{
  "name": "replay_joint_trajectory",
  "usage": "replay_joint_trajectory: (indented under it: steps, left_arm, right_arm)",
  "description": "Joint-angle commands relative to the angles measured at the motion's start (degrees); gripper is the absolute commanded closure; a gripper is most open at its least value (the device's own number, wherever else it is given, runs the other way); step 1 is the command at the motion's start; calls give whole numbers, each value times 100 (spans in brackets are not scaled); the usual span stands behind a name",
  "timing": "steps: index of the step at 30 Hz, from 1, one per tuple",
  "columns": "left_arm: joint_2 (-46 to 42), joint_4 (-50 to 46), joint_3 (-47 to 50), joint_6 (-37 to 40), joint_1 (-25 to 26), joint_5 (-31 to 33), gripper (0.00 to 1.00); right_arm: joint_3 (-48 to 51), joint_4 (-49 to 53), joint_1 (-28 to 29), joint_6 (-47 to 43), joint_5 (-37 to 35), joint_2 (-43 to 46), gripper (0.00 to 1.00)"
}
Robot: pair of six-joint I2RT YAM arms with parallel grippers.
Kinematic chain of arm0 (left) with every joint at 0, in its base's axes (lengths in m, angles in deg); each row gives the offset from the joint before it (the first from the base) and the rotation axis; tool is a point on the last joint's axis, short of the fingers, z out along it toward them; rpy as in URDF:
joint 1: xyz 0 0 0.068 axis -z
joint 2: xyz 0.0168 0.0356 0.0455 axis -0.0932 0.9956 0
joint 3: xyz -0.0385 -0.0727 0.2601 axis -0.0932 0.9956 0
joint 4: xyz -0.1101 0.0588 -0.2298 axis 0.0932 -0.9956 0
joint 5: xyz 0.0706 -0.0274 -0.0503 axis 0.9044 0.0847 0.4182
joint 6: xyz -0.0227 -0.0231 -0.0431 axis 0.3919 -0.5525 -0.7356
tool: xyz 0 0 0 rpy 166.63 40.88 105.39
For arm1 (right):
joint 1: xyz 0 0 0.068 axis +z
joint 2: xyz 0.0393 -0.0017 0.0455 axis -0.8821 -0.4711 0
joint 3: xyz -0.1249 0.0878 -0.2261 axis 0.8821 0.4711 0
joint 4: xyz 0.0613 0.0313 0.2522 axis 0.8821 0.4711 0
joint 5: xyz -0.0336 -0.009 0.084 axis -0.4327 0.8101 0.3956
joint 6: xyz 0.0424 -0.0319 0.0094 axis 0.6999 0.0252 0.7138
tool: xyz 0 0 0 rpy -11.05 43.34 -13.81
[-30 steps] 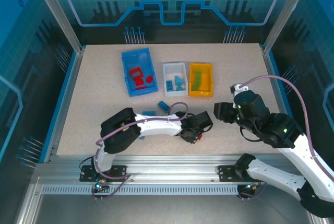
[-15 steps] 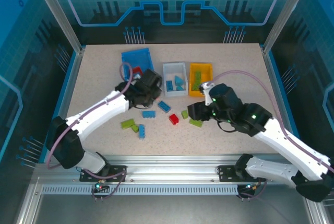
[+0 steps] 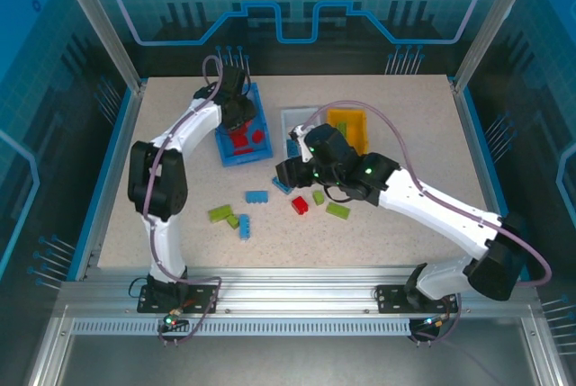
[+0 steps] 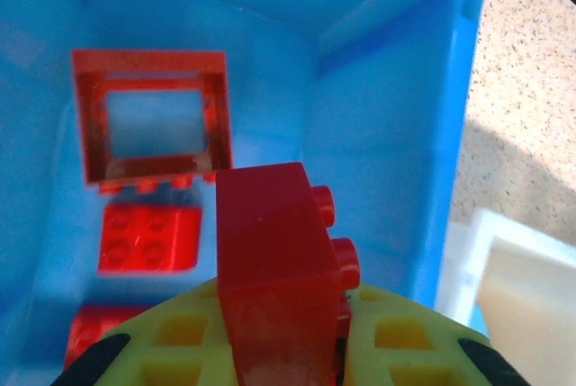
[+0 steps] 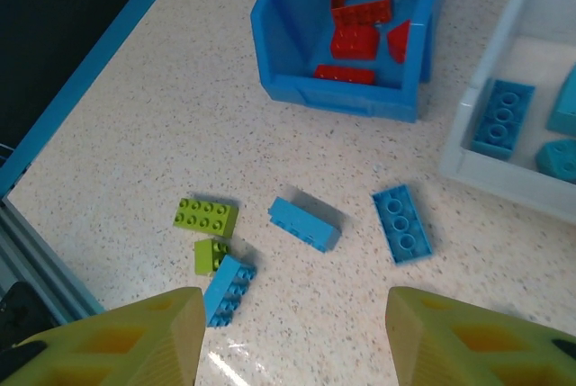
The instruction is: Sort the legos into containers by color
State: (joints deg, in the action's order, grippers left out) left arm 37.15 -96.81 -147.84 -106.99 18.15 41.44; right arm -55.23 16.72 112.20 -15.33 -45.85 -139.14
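Note:
The red lego goes down into the blue bin (image 3: 255, 154) beside the red frame piece next, then my left gripper lets go of the lego.
My left gripper (image 3: 237, 109) hangs over the blue bin (image 3: 255, 154), shut on a red lego (image 4: 274, 260) held upright between its yellow fingers (image 4: 180, 341). Below it in the bin (image 4: 387, 125) lie a red frame piece (image 4: 148, 116) and a red brick (image 4: 148, 237). My right gripper (image 3: 286, 171) is open above the table in front of the white bin (image 3: 301, 114), nothing between its fingers (image 5: 117, 341). Under it lie blue legos (image 5: 304, 223) (image 5: 402, 222) (image 5: 229, 289) and lime green ones (image 5: 206, 216). A loose red lego (image 3: 300, 205) sits nearby. The orange-yellow bin (image 3: 353, 120) holds green pieces.
More green legos (image 3: 337, 210) (image 3: 318, 197) lie right of the red one. The white bin (image 5: 504, 175) holds blue bricks (image 5: 504, 116). My right arm (image 3: 423, 201) crosses the table's middle right. A blue rail (image 3: 106, 170) bounds the left side.
My left gripper has swung from the middle of the table up over the blue bin, carrying the red lego. My right gripper has shifted left from before the orange-yellow bin to before the white one.

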Motion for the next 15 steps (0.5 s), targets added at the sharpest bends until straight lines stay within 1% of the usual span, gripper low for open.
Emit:
replay_joint_trajectory:
  steps: [1, 6, 10, 11, 13, 15]
  left_arm:
    - [370, 114, -486, 432, -131, -436, 87]
    - [825, 215, -772, 593, -207, -475, 83]
    - [1073, 226, -898, 659, -254, -504, 76]
    - [1103, 195, -910, 659, -260, -476, 73]
    - [1075, 141, -866, 659, -287, -412, 60]
    - [943, 171, -721, 681, -295, -339, 53]
  right_arm:
    - [-308, -484, 102, -143, 91, -324, 43]
    - [-395, -524, 91, -141, 145, -587, 43]
    - [-344, -541, 61, -107, 193, -646, 43]
    - [-326, -541, 55, -94, 193, -652, 43]
    - [-292, -524, 41, -64, 172, -650, 43]
    - [-234, -507, 28, -44, 99, -624, 43]
